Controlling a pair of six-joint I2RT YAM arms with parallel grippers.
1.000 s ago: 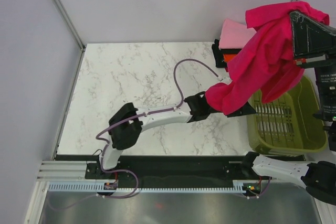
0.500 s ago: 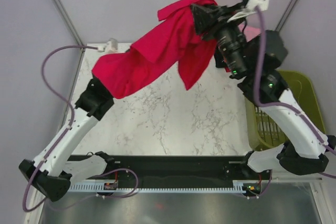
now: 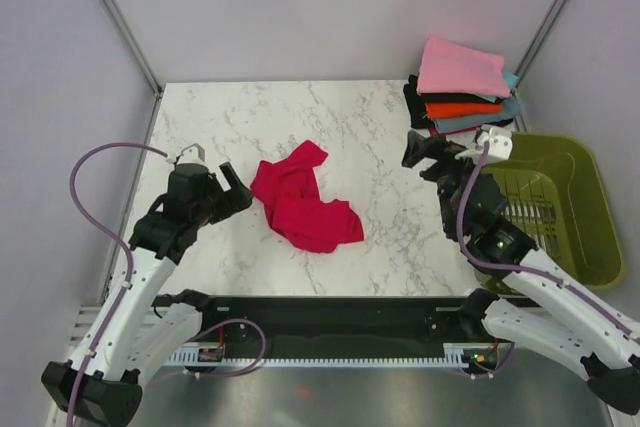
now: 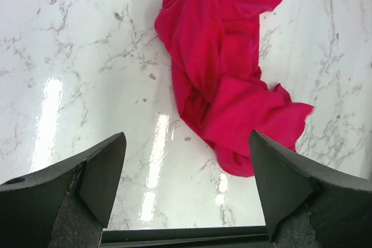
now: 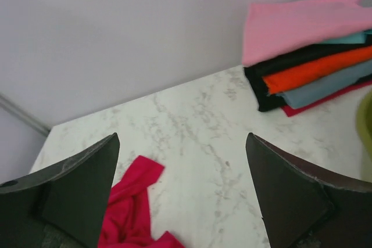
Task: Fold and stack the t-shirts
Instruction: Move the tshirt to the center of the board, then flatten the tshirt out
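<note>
My left gripper will next move outward, to the right in the top view and down onto the red t-shirt's far end [image 3: 313, 153], because that end sticks out past the rest.
A crimson-red t-shirt [image 3: 303, 203] lies crumpled on the marble table [image 3: 250, 127], free of both grippers; the left wrist view has this red shirt [image 4: 226, 79] ahead of the fingers, and the right wrist view catches its edge [image 5: 125, 213]. A stack of folded t-shirts [image 3: 462, 87], pink on top over orange, black and teal-grey, sits at the back right corner, and the same stack [image 5: 308, 56] shows in the right wrist view. My left gripper [image 3: 232, 190] is open just left of the red shirt, nothing between its fingers. My right gripper [image 3: 420, 154] is open above the table, right of the shirt.
An olive-green plastic basket [image 3: 575, 247] stands on the table's right side, beside the right arm. Grey walls close in the back and left sides. A black rail [image 3: 330, 312] runs along the near edge.
Both arms held the red shirt stretched in the air half a second ago; now both grippers have opened and come down, and the shirt lies crumpled on the table.
</note>
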